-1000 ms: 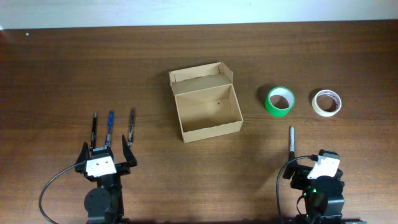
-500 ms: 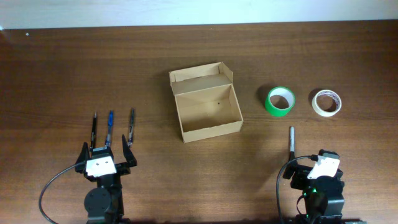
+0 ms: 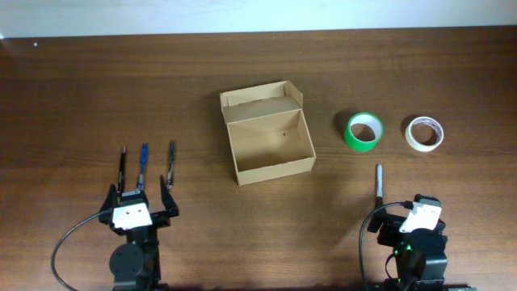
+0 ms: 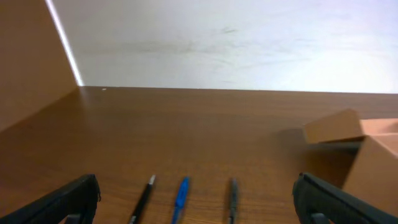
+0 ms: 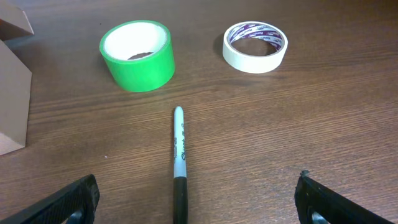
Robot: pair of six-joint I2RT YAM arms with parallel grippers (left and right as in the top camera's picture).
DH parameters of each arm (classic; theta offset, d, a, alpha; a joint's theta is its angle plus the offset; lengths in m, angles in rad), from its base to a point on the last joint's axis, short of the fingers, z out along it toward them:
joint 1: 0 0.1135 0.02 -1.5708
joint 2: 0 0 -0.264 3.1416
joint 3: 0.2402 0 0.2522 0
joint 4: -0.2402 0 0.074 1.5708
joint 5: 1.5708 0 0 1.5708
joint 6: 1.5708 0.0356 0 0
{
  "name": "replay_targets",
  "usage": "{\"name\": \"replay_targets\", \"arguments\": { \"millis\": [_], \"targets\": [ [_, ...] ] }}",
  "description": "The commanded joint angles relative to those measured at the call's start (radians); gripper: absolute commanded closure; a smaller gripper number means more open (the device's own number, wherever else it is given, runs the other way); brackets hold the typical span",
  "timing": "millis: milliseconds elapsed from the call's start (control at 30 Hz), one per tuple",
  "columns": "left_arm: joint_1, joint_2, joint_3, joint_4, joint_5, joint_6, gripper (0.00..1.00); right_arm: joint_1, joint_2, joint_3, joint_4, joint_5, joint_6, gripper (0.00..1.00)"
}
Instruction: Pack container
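Note:
The green tape roll lies beyond the marker (image 3: 379, 183). My right gripper rises outward past it next, turns, and lowers onto the green tape roll's side by the white tape roll.
The container (image 3: 269, 140) is an open brown cardboard box at the table's middle, lid flap hinged back; its edge shows in the left wrist view (image 4: 367, 155) and the right wrist view (image 5: 12, 81). Three pens lie ahead of my left gripper (image 3: 137, 194): black (image 3: 122, 168), blue (image 3: 142, 165), grey (image 3: 171, 164). They also show in the left wrist view, blue in the middle (image 4: 181, 196). A marker (image 3: 379, 183) lies ahead of my right gripper (image 3: 404, 212), between its fingers in the right wrist view (image 5: 180, 163). Both grippers are open and empty.
A green tape roll (image 3: 363, 131) and a white tape roll (image 3: 425, 133) lie right of the box; both show in the right wrist view, green (image 5: 138, 56) and white (image 5: 255, 46). A white wall (image 4: 224, 43) borders the table's far edge.

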Motion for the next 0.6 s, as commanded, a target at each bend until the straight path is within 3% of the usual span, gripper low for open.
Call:
{"name": "replay_targets", "arguments": {
  "millis": [0, 167, 267, 433, 567],
  "targets": [
    [0.005, -0.008, -0.005, -0.011, 0.117, 0.011, 0.01, -0.008, -0.008, -0.009, 0.014, -0.172, 0.130, 0.01],
    [0.004, -0.001, 0.007, -0.029, 0.295, -0.058, 0.01, -0.008, -0.008, -0.009, 0.029, -0.269, 0.224, 0.01],
    [0.004, 0.000, 0.048, -0.126, 0.357, -0.116, 0.01, -0.008, -0.008, -0.009, 0.029, -0.330, 0.278, 0.01],
    [0.004, 0.000, 0.134, -0.307, 0.371, -0.166, 0.01, -0.008, -0.008, -0.006, 0.102, -0.401, 0.307, 0.01],
    [0.005, 0.039, 0.268, -0.397, 0.266, -0.165, 0.01, -0.008, 0.021, 0.041, 0.193, -0.399, 0.306, 0.01]
  ]
}}
